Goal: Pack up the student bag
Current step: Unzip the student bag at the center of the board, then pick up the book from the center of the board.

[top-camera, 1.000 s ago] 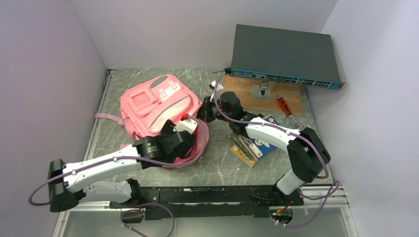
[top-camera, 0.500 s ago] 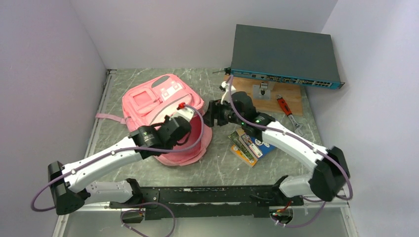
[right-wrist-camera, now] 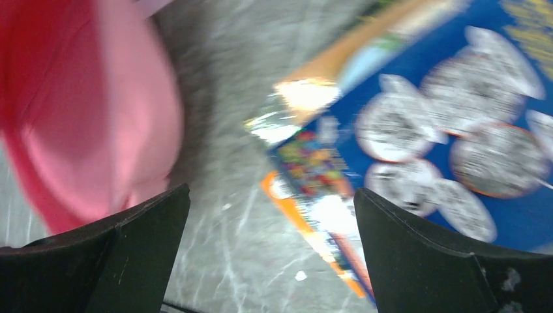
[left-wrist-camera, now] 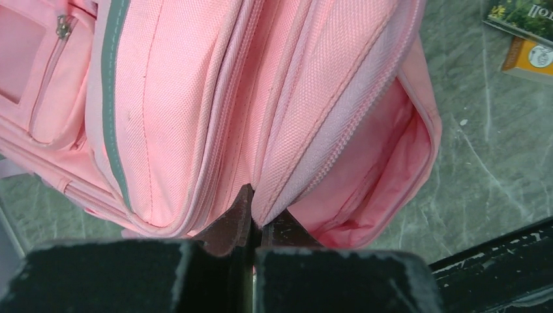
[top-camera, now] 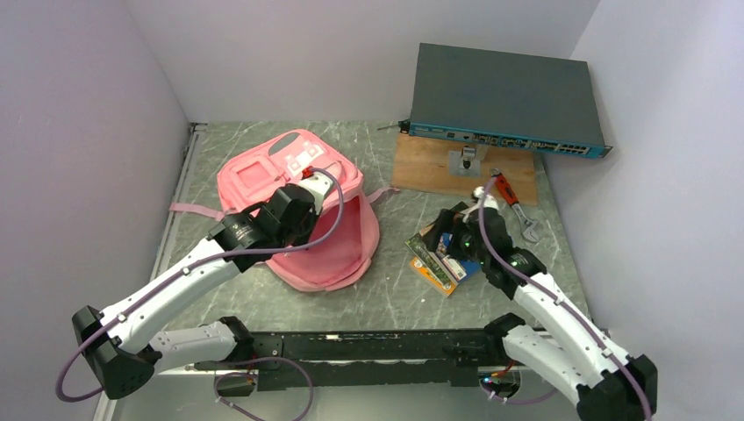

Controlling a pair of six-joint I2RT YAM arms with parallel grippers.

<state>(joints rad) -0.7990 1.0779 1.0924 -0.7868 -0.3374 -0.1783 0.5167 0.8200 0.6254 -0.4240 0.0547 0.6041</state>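
Observation:
My right gripper will swing away from the pink bag (top-camera: 276, 171), then lower over the blue-covered book's spine edge.
The pink student bag (top-camera: 276, 171) lies at the left middle of the table, its main compartment gaping towards the near right. My left gripper (top-camera: 316, 191) is shut on the zip-edged rim of that opening (left-wrist-camera: 274, 189) and holds it up, so the pink lining (left-wrist-camera: 385, 163) shows. My right gripper (top-camera: 446, 230) hovers open, with nothing between its fingers, over a stack of books (top-camera: 443, 256). In the blurred right wrist view a blue-covered book (right-wrist-camera: 456, 117) lies under the wide jaws and the bag (right-wrist-camera: 111, 130) sits to their left.
A grey network switch (top-camera: 504, 96) rests on a wooden board (top-camera: 430, 162) at the back right. A red-handled wrench (top-camera: 509, 195) lies just right of the books. Walls close in on the left, back and right. A black rail (top-camera: 368, 346) runs along the near edge.
My left gripper shut on the bag's rim and drew it back, widening the opening. My right gripper let go of the bag, opened wide and swung right to above the books.

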